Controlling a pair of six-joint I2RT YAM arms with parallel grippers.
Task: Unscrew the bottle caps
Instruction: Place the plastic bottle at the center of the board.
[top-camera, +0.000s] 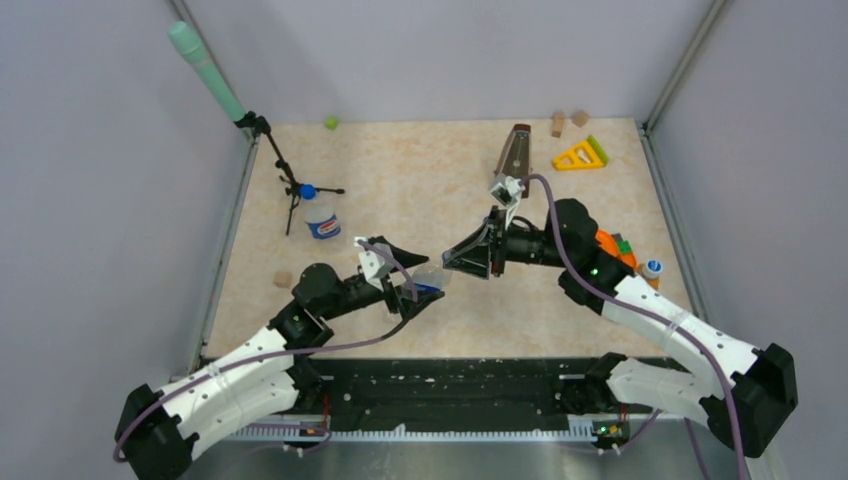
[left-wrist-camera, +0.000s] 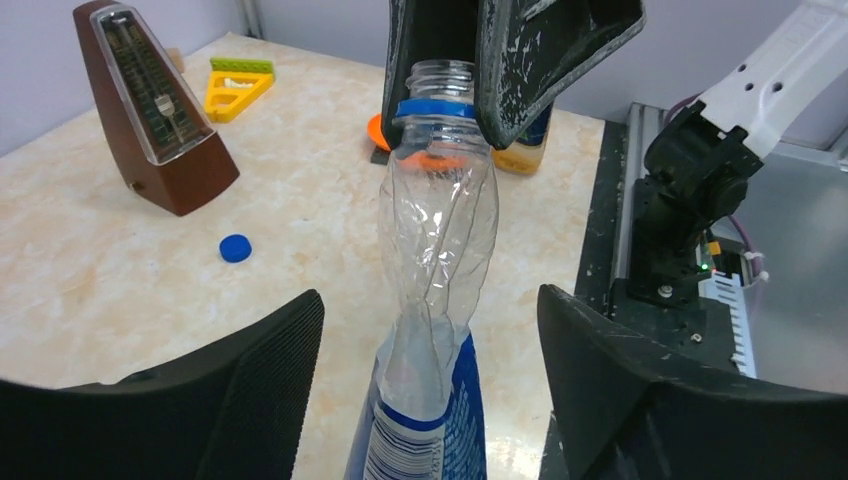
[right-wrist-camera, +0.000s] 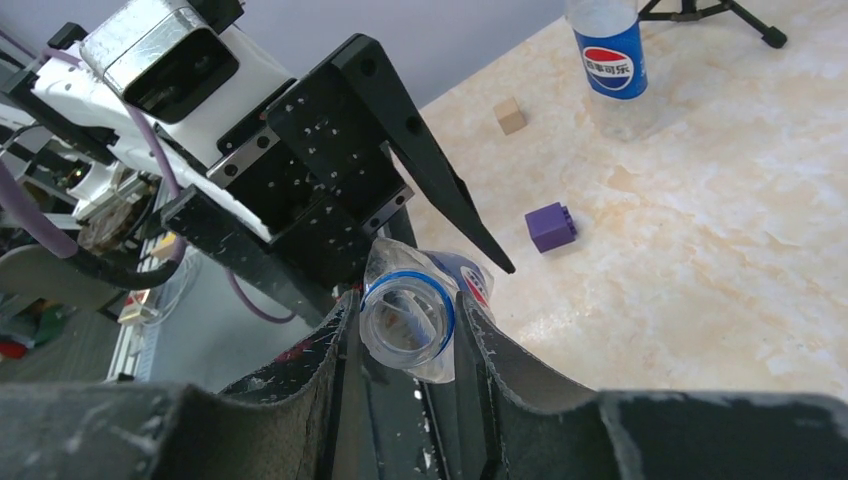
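The bottle's opening is bare, so I will swing my right gripper outward, turn it downward and lower the bottle onto the tabletop by the metronome to let it go.
A crumpled clear bottle (left-wrist-camera: 437, 215) with a blue label has a bare threaded mouth and a blue ring. My right gripper (right-wrist-camera: 405, 300) is shut on its neck (right-wrist-camera: 408, 322). My left gripper (left-wrist-camera: 428, 300) stands open around the bottle's body, with both pads clear of the plastic. In the top view the two grippers meet at mid-table, left gripper (top-camera: 425, 287) and right gripper (top-camera: 452, 262). A loose dark blue cap (left-wrist-camera: 236, 247) lies on the table. A standing Pepsi bottle (top-camera: 321, 217) keeps its blue cap (top-camera: 308, 191). Another capped bottle (top-camera: 652, 268) lies behind the right arm.
A brown metronome (top-camera: 515, 150) and a yellow triangle (top-camera: 580, 155) are at the back right. A tripod with a green pole (top-camera: 205, 68) stands at the back left. A purple cube (right-wrist-camera: 550, 226) and a wooden block (top-camera: 283, 279) lie near the left arm.
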